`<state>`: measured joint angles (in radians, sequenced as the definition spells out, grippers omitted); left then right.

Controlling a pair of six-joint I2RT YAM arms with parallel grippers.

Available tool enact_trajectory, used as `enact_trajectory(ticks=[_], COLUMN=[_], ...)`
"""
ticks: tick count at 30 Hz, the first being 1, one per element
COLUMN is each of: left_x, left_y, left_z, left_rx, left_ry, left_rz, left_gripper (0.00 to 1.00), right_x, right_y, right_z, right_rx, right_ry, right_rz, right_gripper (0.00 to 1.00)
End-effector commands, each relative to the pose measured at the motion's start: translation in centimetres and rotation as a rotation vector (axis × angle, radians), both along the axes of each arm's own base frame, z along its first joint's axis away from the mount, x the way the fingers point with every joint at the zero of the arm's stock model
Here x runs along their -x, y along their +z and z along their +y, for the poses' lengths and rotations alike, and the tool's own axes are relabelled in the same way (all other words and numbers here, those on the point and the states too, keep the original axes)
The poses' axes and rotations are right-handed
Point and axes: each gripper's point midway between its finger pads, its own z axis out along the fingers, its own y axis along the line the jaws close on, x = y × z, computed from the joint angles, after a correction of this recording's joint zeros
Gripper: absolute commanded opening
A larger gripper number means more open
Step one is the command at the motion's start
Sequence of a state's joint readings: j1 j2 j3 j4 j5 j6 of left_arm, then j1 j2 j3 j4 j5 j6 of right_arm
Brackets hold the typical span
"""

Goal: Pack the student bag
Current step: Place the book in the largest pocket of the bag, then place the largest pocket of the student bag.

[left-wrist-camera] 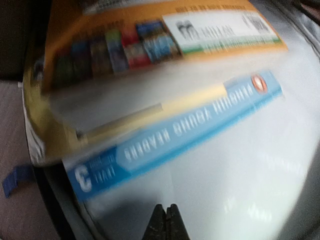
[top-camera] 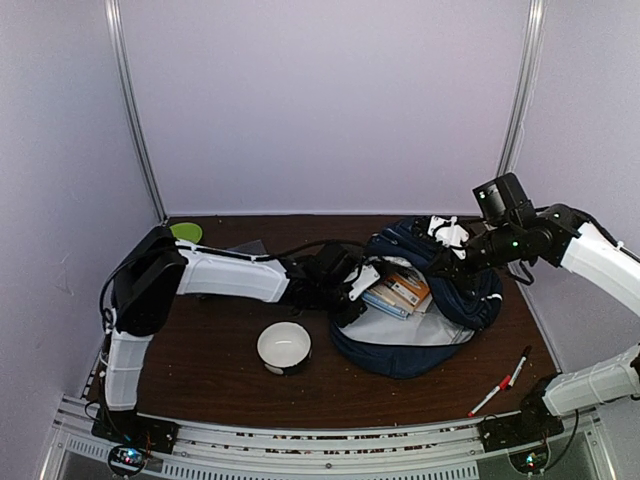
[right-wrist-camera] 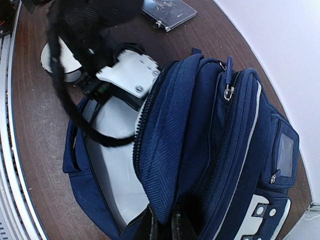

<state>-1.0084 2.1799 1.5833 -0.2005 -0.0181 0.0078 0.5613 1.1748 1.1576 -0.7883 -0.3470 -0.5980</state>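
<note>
My right gripper will swing back and down over the pale lining [top-camera: 402, 328] and let go of the flap's edge there, because the books are already inside the bag [top-camera: 455, 305].
The student bag [top-camera: 455, 305] is a navy backpack lying open at the table's right centre, its pale lining [left-wrist-camera: 235, 170] showing. Inside lie books: one with a blue spine [left-wrist-camera: 175, 135] and an orange one [left-wrist-camera: 150, 35]. My left gripper [left-wrist-camera: 165, 216] is inside the opening, just short of the blue spine, shut and holding nothing; from above the left gripper [top-camera: 370, 284] sits at the bag's left rim. My right gripper [right-wrist-camera: 167, 226] is shut on the edge of the bag's upper flap [right-wrist-camera: 165, 160], holding it up; in the top view the right gripper [top-camera: 442, 267] is over the bag's far side.
A white bowl [top-camera: 284, 347] stands left of the bag, near the left forearm. Two markers [top-camera: 503, 381] lie near the front right. A green object [top-camera: 185, 232] and a flat dark case [right-wrist-camera: 167, 12] lie at the back left. The left arm's cable [right-wrist-camera: 75, 115] hangs across the bag's opening.
</note>
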Motion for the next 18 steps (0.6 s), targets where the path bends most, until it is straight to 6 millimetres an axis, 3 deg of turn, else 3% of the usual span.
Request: enact_trajectory(ticks=[1, 7, 14, 18], left_x=[2.2, 3.8, 4.7, 3.3], left_y=[4.5, 7.1, 6.4, 7.0], left_z=[3.1, 10.2, 17.0, 20.7], left_rx=[0.085, 0.137, 0.023, -0.013], left_ry=[0.026, 0.215, 0.350, 0.456], left_rz=[-0.075, -0.091, -0.149, -0.175], left_gripper=[0.09, 0.28, 0.42, 0.53], right_x=[0.4, 3.6, 4.4, 4.9], right_y=[-0.8, -9.4, -12.9, -15.4], right_z=[0.7, 3.5, 5.9, 6.2], right_rx=[0.032, 0.260, 0.253, 0.297], right_ry=[0.077, 0.260, 0.318, 0.339], right_rz=[-0.023, -0.003, 0.084, 0.141], right_gripper=[0.00, 0.00, 0.00, 0.04])
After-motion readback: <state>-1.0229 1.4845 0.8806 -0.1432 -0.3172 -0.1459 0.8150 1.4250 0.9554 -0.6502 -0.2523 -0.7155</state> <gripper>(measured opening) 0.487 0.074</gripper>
